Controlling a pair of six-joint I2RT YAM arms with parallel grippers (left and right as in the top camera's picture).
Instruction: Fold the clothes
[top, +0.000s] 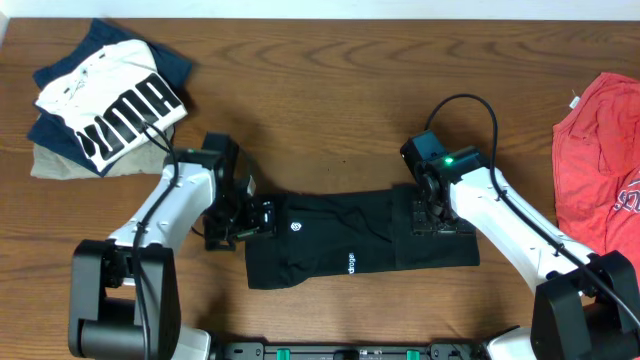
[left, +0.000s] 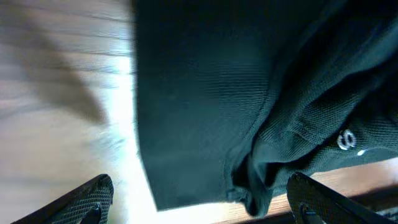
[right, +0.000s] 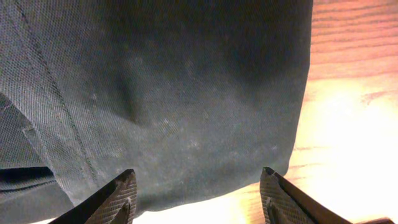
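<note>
Next, my left gripper lowers its open fingers and closes on the bunched fabric at the garment's end (top: 278, 270) (left: 244, 182), since it lies below and they already straddle it.
The black garment (top: 350, 240) lies folded into a wide strip at the table's front middle, with a small white hexagon logo (top: 296, 228) and white lettering (top: 350, 265). My left gripper (top: 245, 222) is at its left end, open, with the fabric edge and a bunched fold (left: 261, 180) between the jaws (left: 199, 202). My right gripper (top: 435, 215) is over the right end, open, its jaws (right: 199, 196) spread above the fabric's edge (right: 186, 124). Neither holds cloth.
A stack of folded clothes topped by a white PUMA shirt (top: 110, 105) sits at the back left. A red T-shirt (top: 600, 150) lies at the right edge. Bare wooden table (top: 330, 90) lies behind the garment.
</note>
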